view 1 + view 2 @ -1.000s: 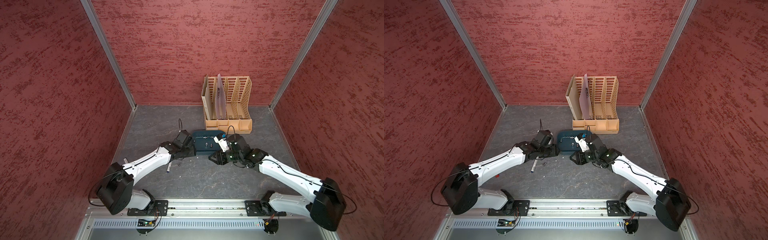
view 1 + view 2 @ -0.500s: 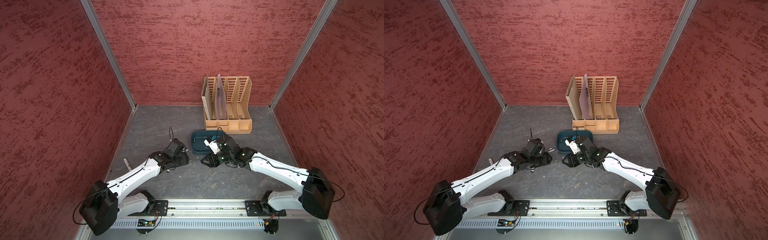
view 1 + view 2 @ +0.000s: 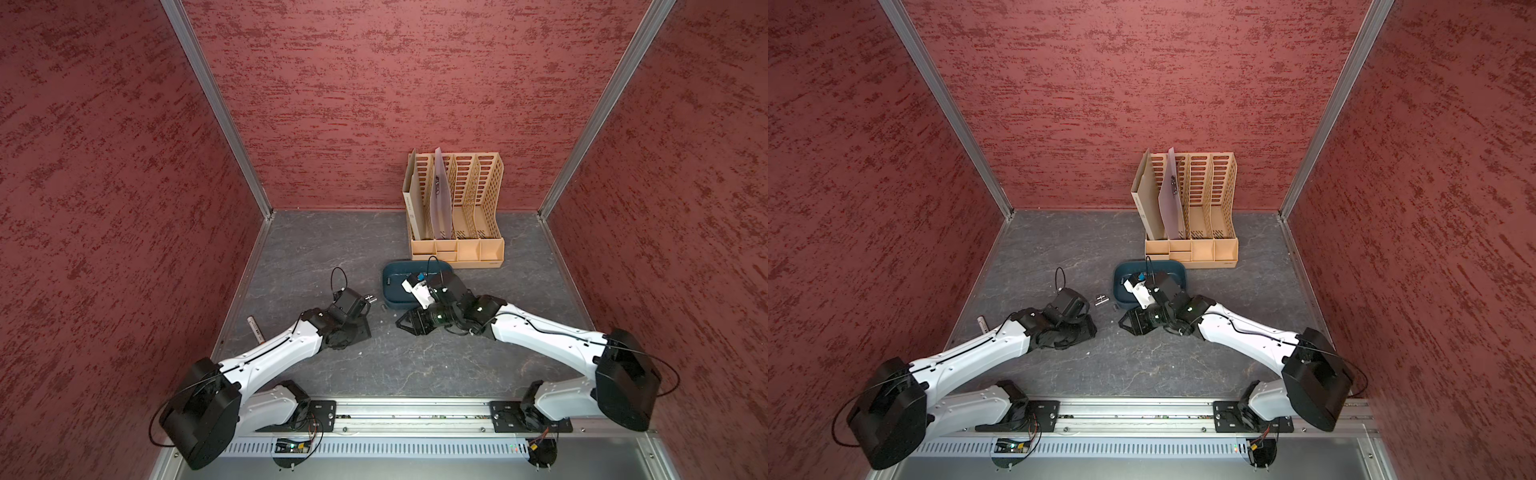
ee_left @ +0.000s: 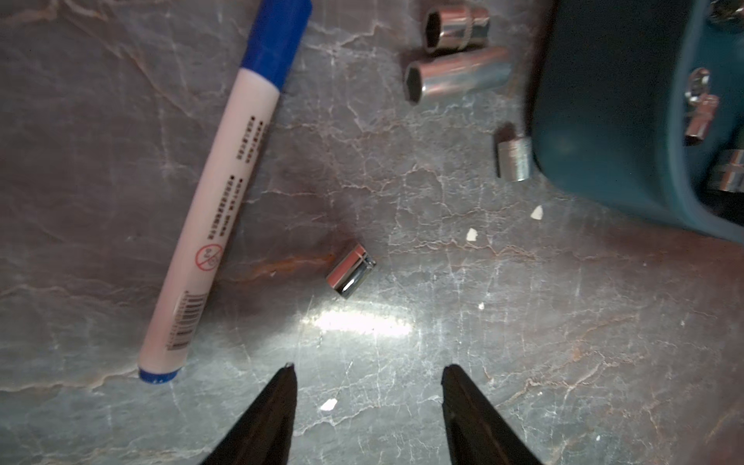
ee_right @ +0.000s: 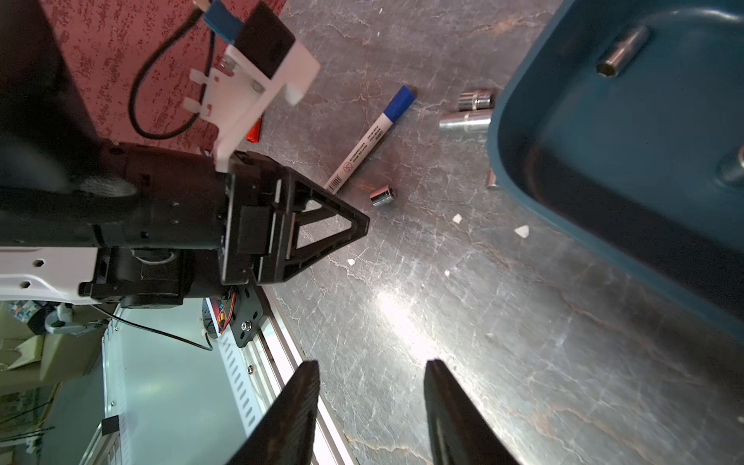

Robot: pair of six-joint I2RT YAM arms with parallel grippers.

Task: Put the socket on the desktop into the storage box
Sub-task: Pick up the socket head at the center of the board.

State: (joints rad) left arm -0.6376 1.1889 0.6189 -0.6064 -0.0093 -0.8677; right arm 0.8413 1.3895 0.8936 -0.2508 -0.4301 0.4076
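Observation:
I should next move my left gripper outward and down over the short chrome socket (image 4: 351, 270), with its open fingers on both sides of it. The bare desktop around the socket leaves the fingers room.
Several chrome sockets lie on the grey desktop. A short socket (image 4: 351, 270) lies just ahead of my left gripper (image 4: 370, 368), which is open and holds nothing. Two longer sockets (image 4: 457, 74) lie side by side farther off, also seen in both top views (image 3: 369, 298) (image 3: 1101, 299). Another small socket (image 4: 514, 159) stands against the wall of the dark teal storage box (image 4: 596, 120) (image 3: 392, 286) (image 3: 1121, 291). Some sockets (image 5: 622, 52) lie inside the storage box (image 5: 563, 181). My right gripper (image 5: 372, 364) is open and empty, well above bare desktop beside the box, facing the left gripper (image 5: 354, 225).
A blue-capped white marker (image 4: 221, 193) (image 5: 370, 141) lies left of the short socket. Another white pen (image 3: 254, 329) pokes out by the left arm. The tan perforated file rack (image 3: 457, 232) stands behind the box. Small white crumbs (image 4: 472, 234) dot the desk.
The left arm has drawn back from the box's left edge toward the front, and its jaws have widened. The right arm has shifted left, covering more of the box's front right part.

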